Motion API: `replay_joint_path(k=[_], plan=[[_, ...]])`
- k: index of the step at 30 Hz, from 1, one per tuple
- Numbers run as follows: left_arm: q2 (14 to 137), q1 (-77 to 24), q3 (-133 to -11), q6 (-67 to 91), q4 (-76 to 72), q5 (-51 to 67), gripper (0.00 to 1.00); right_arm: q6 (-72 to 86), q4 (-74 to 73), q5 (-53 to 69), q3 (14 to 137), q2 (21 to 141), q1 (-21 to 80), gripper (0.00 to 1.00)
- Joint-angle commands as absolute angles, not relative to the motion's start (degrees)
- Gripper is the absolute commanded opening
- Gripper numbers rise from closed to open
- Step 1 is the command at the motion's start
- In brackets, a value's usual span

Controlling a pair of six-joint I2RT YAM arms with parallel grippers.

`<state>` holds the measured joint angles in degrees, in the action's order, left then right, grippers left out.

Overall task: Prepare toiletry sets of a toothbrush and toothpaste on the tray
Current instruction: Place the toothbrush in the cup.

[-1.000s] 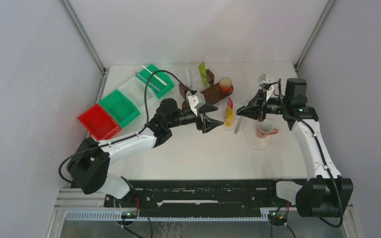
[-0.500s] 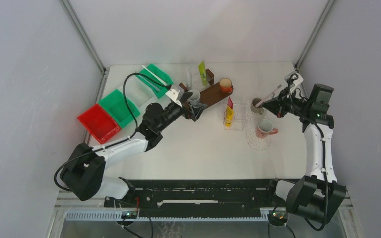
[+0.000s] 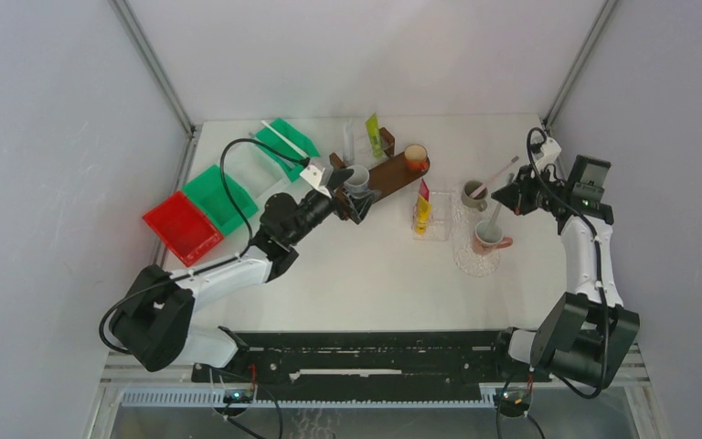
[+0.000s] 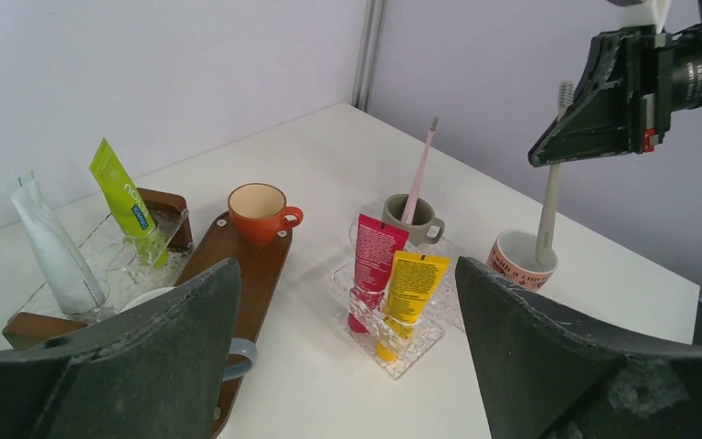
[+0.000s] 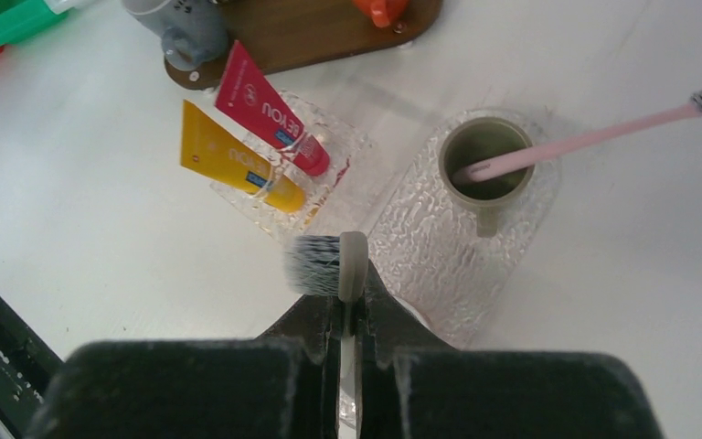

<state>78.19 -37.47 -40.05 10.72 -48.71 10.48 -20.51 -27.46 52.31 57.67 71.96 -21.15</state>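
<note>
The mug's rim is already around the toothbrush's lower end, so I should move my right gripper down toward the pink mug [image 3: 486, 237] below it and release the brush.
My right gripper [image 3: 510, 198] is shut on a white toothbrush [image 3: 495, 215] near its bristle head [image 5: 322, 265]. The toothbrush stands upright with its lower end in the pink mug [image 3: 486, 237] on the clear glass tray [image 3: 472, 262]. Behind it the brown-grey mug [image 3: 472, 194] holds a pink toothbrush [image 3: 501, 176]. Red [image 3: 423, 192] and yellow [image 3: 420, 212] tubes stand in a clear holder. My left gripper [image 3: 355, 195] is open and empty beside the grey mug [image 3: 358, 179] on the brown tray [image 3: 391, 174], which also carries an orange cup [image 3: 415, 157]. A green-yellow tube [image 3: 374, 135] stands behind.
Two green bins [image 3: 222, 198] and a red bin [image 3: 180, 224] sit at the left. The far green bin [image 3: 283, 151] holds more toothbrushes. A white packet [image 4: 50, 247] stands in a clear holder beside the green-yellow tube. Walls close in at the back and both sides.
My right gripper carried the white toothbrush rightward from beside the tubes to over the pink mug. My left gripper drew back from the tube holder to the grey mug on the brown tray.
</note>
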Motion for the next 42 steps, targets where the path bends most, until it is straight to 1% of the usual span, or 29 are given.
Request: replay_joint_path(k=[1,11,15,18,24,29,36,40,42], plan=[[75.93,-37.09,-38.87,11.83,-52.44,10.40,0.91,-21.07,-25.88,49.81,57.83,73.15,-21.02,0.02],[75.54,-36.83,-38.03,12.16,-53.84,10.75,0.91,-23.69,-27.01,47.90,57.98,78.43,-19.35,0.07],[75.44,-36.74,-37.71,12.24,-54.44,10.88,0.91,-24.42,-27.80,47.79,58.30,79.44,-19.36,0.12],[75.41,-36.65,-37.49,12.39,-54.86,11.04,0.91,-24.73,-28.06,48.30,58.29,79.44,-19.63,0.18],[75.17,-36.48,-36.88,12.48,-55.79,10.88,0.91,-24.92,-28.52,49.63,58.33,78.14,-19.71,0.35],[74.93,-36.30,-36.55,12.61,-56.23,10.35,0.91,-24.69,-28.48,50.52,58.32,75.72,-20.26,0.43],[73.76,-34.14,-36.40,13.71,-56.60,8.85,0.91,-24.49,-29.80,53.53,59.68,70.96,-20.33,0.47],[74.64,-28.90,-38.07,19.99,-56.60,10.79,0.95,-24.33,-30.77,55.54,61.15,67.90,-17.59,0.47],[75.78,-24.69,-39.32,25.21,-56.54,11.54,0.98,-23.94,-30.03,55.32,61.99,66.14,-14.93,0.48]])
